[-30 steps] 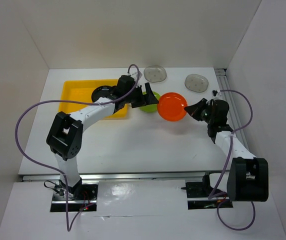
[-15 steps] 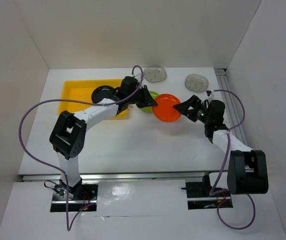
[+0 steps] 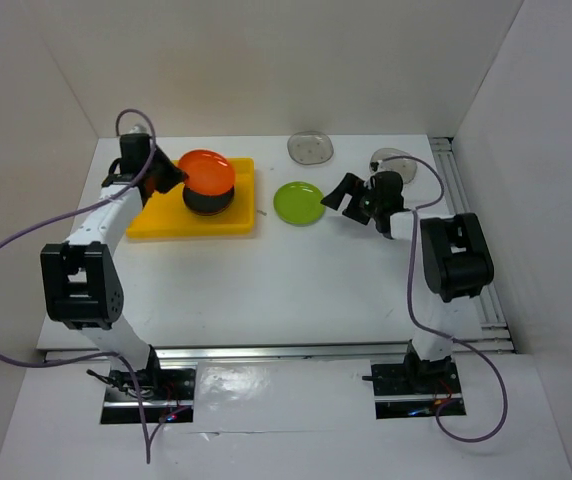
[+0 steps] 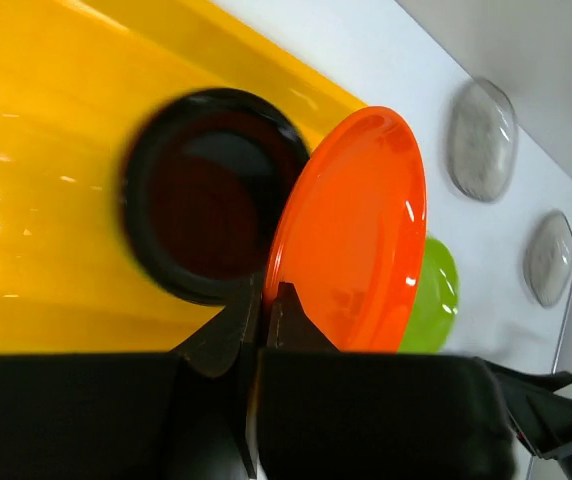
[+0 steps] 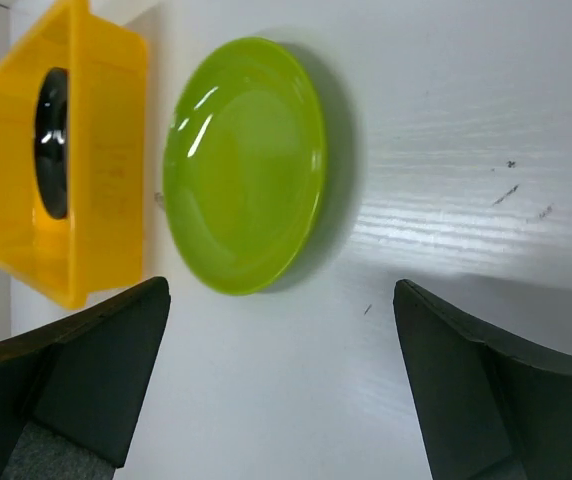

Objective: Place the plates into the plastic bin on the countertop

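Note:
The green plate's nearest rim (image 3: 322,208) (image 5: 304,236) is below my open right gripper and to the gripper's left in the top view, so I will move that way and down around it.
The yellow plastic bin (image 3: 156,222) (image 4: 46,150) (image 5: 96,170) lies at the back left of the white countertop (image 3: 296,280). A black plate (image 3: 209,203) (image 4: 211,195) (image 5: 54,140) sits inside it. My left gripper (image 3: 169,172) (image 4: 266,295) is shut on the rim of an orange plate (image 3: 206,170) (image 4: 351,230), holding it tilted over the black plate. A green plate (image 3: 299,203) (image 4: 434,300) (image 5: 244,165) rests on the countertop right of the bin. My right gripper (image 3: 346,192) (image 5: 281,320) stands open just right of the green plate, with nothing between its fingers.
Two clear plates (image 3: 311,147) (image 3: 394,160) lie along the back of the countertop; in the left wrist view both clear plates (image 4: 483,140) (image 4: 549,257) show beyond the orange one. White walls close in the left, back and right sides.
The orange plate passed from the right gripper to the left, which shut on it and carried it left over the bin. The right gripper opened and now stands beside the green plate.

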{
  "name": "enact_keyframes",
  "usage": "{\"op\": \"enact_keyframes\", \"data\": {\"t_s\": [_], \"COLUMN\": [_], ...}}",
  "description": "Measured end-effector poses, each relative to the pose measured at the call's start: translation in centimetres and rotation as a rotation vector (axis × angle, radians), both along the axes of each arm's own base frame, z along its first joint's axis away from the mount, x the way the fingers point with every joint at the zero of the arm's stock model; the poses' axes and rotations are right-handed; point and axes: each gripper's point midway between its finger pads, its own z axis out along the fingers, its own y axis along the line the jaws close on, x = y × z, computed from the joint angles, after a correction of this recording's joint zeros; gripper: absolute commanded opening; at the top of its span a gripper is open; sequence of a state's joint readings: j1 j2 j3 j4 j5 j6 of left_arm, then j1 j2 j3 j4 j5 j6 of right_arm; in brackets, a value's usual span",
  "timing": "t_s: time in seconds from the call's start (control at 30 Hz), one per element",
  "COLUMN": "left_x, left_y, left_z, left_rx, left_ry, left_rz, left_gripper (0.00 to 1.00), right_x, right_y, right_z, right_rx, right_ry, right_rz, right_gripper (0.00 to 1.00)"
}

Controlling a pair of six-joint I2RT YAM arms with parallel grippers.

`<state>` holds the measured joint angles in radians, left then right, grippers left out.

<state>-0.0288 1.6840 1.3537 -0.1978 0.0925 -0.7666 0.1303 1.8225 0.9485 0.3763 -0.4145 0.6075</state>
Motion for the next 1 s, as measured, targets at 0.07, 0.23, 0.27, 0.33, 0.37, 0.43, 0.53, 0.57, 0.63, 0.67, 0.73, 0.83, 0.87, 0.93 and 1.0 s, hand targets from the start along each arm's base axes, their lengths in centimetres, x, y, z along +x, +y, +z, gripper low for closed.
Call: {"op": "enact_keyframes", "data": {"t_s": [0.07, 0.23, 0.27, 0.33, 0.37, 0.43, 0.53, 0.57, 0.63, 0.67, 0.73, 0.83, 0.87, 0.93, 1.0], "left_x": [-0.1, -0.7, -0.7, -0.7, -0.7, -0.8, -1.0, -1.0, -1.0, -0.9, -1.0, -1.5, -1.8, -2.4, -2.8], "left_y": [3.4, 5.4, 5.3, 5.0, 4.9, 4.7, 4.4, 4.3, 4.1, 4.0, 3.9, 3.5, 3.3, 2.3, 0.5], "left_z": [-1.0, -5.8, -6.6, -8.0, -8.6, -9.8, -11.3, -11.6, -11.8, -11.8, -11.7, -11.7, -11.5, -10.4, -8.3], "left_rx": [-0.013, -0.069, -0.073, -0.084, -0.087, -0.089, -0.096, -0.098, -0.094, -0.09, -0.079, -0.044, -0.029, 0.002, 0.018], "left_ry": [0.019, 0.129, 0.148, 0.179, 0.191, 0.22, 0.259, 0.266, 0.272, 0.272, 0.278, 0.309, 0.321, 0.319, 0.28], "left_rz": [0.066, 0.098, 0.097, 0.087, 0.081, 0.074, 0.071, 0.07, 0.066, 0.066, 0.07, 0.082, 0.084, 0.075, 0.036], "left_gripper": [0.0, 0.0, 0.19, 0.35, 0.47, 0.91, 1.0, 1.0, 1.0, 1.0, 1.0, 1.0, 1.0, 1.0, 1.0], "right_x": [1.0, 3.5, 3.8, 4.2, 4.4, 4.8, 5.6, 5.9, 6.2, 6.2, 6.3, 6.1, 6.1, 6.1, 6.0], "right_y": [0.4, 1.5, 1.6, 1.8, 1.9, 2.1, 2.5, 2.6, 2.8, 2.9, 3.0, 3.1, 3.1, 3.1, 3.1], "right_z": [-1.5, -3.3, -3.4, -3.5, -3.5, -3.5, -3.7, -3.9, -4.2, -4.6, -5.1, -6.0, -6.0, -6.0, -6.2], "right_rx": [-0.012, -0.028, -0.031, -0.029, -0.029, -0.025, -0.027, -0.027, -0.025, -0.025, -0.02, -0.012, -0.008, -0.003, 0.002], "right_ry": [0.032, 0.047, 0.045, 0.041, 0.038, 0.033, 0.023, 0.021, 0.02, 0.027, 0.038, 0.066, 0.069, 0.072, 0.076], "right_rz": [0.007, 0.032, 0.035, 0.043, 0.046, 0.052, 0.059, 0.06, 0.06, 0.059, 0.059, 0.055, 0.052, 0.048, 0.045], "right_gripper": [0.98, 0.94, 0.94, 0.93, 0.93, 0.91, 0.78, 0.73, 0.58, 0.52, 0.28, 0.18, 0.13, 0.05, 0.0]}}
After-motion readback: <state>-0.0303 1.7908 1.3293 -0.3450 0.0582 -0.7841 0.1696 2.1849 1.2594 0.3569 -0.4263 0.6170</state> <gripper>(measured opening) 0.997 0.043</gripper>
